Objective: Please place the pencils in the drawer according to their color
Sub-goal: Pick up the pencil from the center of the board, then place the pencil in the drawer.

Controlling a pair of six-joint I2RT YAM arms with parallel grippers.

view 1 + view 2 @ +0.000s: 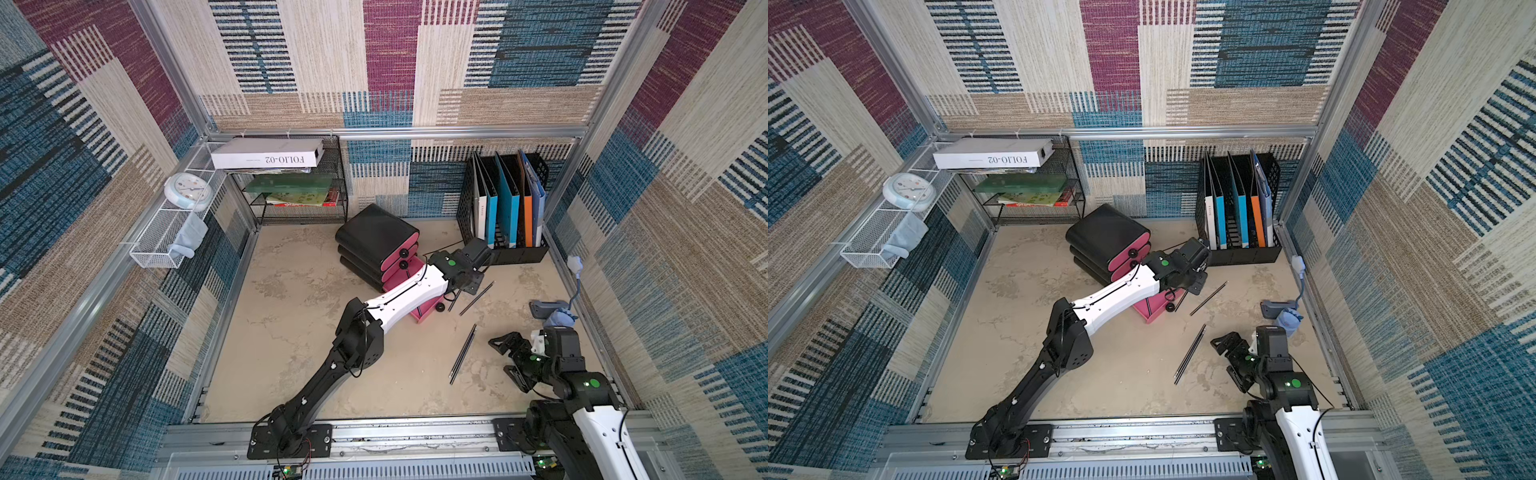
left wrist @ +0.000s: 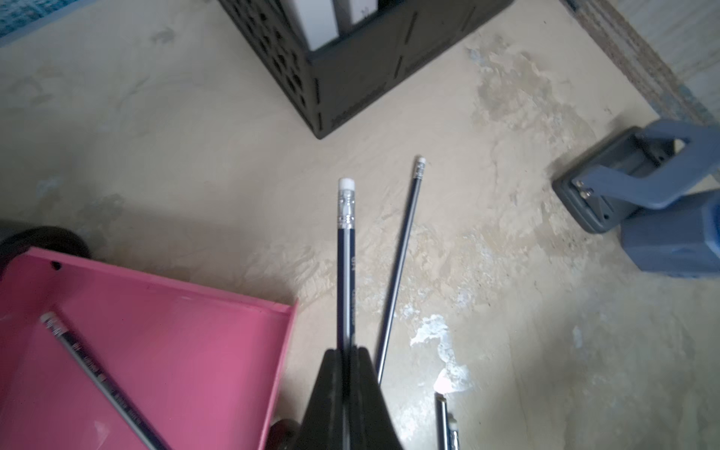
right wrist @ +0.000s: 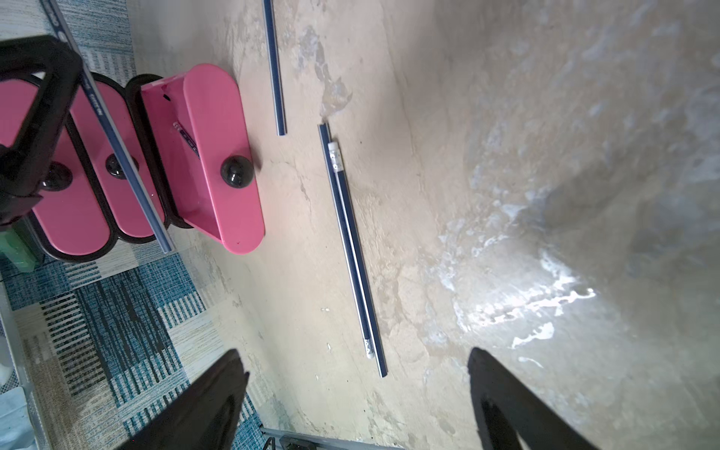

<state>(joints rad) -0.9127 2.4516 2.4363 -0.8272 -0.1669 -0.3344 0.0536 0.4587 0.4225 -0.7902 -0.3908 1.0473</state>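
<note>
The left gripper should next bring the dark navy pencil over the drawer's pink rim and down to the drawer bottom below, then let go of it, because a navy one lies there.
My left gripper (image 2: 346,352) is shut on a dark navy pencil (image 2: 346,269) with a white eraser end. It holds the pencil just beyond the corner of the open pink drawer (image 2: 163,335). One navy pencil (image 2: 97,378) lies inside that drawer. Another navy pencil (image 2: 401,265) lies on the table beside the held one. In both top views two navy pencils (image 1: 462,354) (image 1: 1190,354) lie side by side between the arms. My right gripper (image 3: 356,356) hovers open to the right of them (image 3: 374,350), holding nothing.
The black drawer unit (image 1: 376,243) with pink fronts stands mid-table, its lowest drawer (image 1: 428,313) pulled out. A black file holder (image 1: 505,212) is at the back right, and a blue-grey hole punch (image 2: 643,187) sits by the right wall. A wire shelf (image 1: 299,187) with books is at the back left.
</note>
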